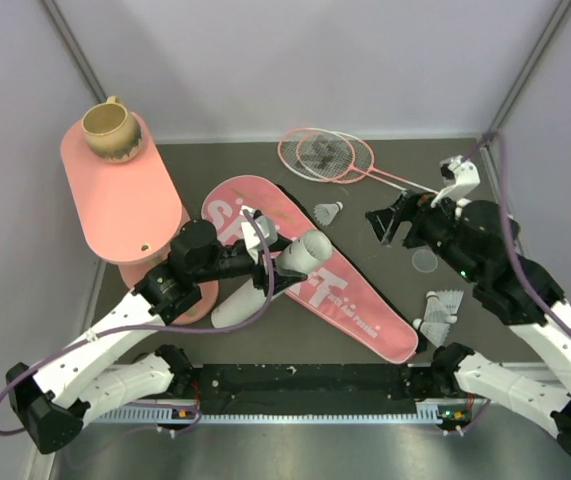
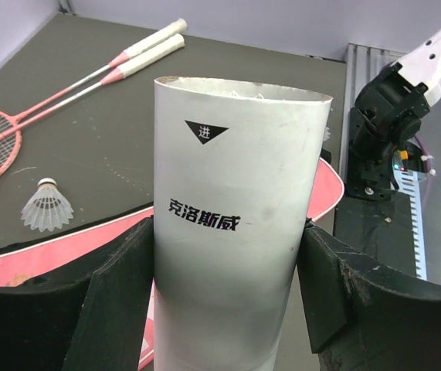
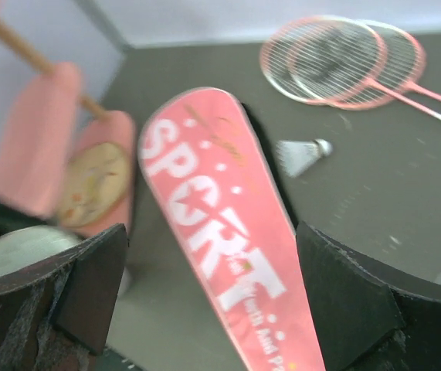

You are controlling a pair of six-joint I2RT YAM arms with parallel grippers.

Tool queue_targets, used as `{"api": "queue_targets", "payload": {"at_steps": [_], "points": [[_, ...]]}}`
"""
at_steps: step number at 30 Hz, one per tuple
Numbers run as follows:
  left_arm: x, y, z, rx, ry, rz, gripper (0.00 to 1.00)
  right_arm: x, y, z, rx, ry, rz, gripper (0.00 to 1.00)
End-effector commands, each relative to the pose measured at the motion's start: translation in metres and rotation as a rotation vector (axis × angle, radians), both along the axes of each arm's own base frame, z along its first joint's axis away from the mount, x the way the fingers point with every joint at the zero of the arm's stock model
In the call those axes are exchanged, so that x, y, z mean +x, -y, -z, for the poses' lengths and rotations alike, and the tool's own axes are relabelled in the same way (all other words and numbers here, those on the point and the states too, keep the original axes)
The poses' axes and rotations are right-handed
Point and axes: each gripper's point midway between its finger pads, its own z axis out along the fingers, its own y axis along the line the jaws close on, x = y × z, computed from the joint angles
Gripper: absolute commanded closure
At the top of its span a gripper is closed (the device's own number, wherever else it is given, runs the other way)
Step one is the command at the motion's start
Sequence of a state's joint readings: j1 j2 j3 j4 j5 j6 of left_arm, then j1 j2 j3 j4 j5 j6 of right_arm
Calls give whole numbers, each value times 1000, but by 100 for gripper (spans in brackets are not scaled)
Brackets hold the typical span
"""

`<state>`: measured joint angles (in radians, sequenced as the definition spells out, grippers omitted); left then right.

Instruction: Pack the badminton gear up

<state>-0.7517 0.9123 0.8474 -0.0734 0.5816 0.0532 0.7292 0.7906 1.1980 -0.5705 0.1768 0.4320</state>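
My right gripper is now to go to the left in the top view and down over the skirt of the shuttlecock beside the bag, where it lies clear.
My left gripper (image 1: 270, 262) is shut on the long white tube (image 1: 295, 257), held slanted over the pink "SPORT" bag (image 1: 365, 315). In the left wrist view both fingers press the tube (image 2: 235, 178), whose open mouth points away. My right gripper (image 1: 385, 222) is open and empty above the table right of the bag; its wrist view shows the bag (image 3: 228, 232) between the spread jaws (image 3: 211, 259). Two pink rackets (image 1: 325, 155) lie crossed at the back. One shuttlecock (image 1: 328, 212) lies beside the bag, and a short stack of shuttlecocks (image 1: 443, 310) lies at the front right.
The pink oval table (image 1: 125, 195) stands at the left with a tan mug (image 1: 111, 130) on top. A small clear round lid (image 1: 424, 260) lies on the dark tabletop near the right arm. Grey walls close in the back and sides.
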Motion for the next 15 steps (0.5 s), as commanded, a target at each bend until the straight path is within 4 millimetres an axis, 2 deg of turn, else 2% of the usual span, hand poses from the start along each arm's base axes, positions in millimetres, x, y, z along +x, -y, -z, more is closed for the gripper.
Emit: {"api": "queue_targets", "payload": {"at_steps": [1, 2, 3, 5, 6, 8, 9, 11, 12, 13, 14, 15], "points": [[3, -7, -32, -103, 95, -56, 91, 51, 19, 61, -88, -111, 187, 11], [2, -9, -34, -107, 101, -59, 91, 64, 19, 66, -91, -105, 171, 11], [1, -11, -37, -118, 112, -64, 91, 76, 14, 96, -128, -157, 156, 11], [2, -13, -42, -132, 127, -79, 91, 90, 8, 119, -174, -178, 118, 12], [0, -14, -44, -138, 135, -76, 91, 106, 2, 137, -205, -178, 114, 13], [-1, -17, -47, -149, 150, -82, 91, 122, 0, 157, -279, -171, 106, 14], [-2, -19, -46, -152, 157, -88, 91, 136, -6, 176, -319, -197, 106, 15], [0, -22, -47, -163, 172, -109, 91, 154, -4, 189, -373, -214, 139, 16], [-1, -23, -47, -165, 176, -109, 91, 165, -8, 187, -381, -213, 146, 17], [-1, -23, -46, -161, 179, -108, 91, 173, -13, 207, -412, -256, 138, 18], [-1, -24, -46, -157, 182, -109, 91, 180, -17, 215, -423, -273, 134, 19], [-1, -24, -47, -156, 186, -108, 91, 191, -23, 209, -413, -263, 133, 22]]}}
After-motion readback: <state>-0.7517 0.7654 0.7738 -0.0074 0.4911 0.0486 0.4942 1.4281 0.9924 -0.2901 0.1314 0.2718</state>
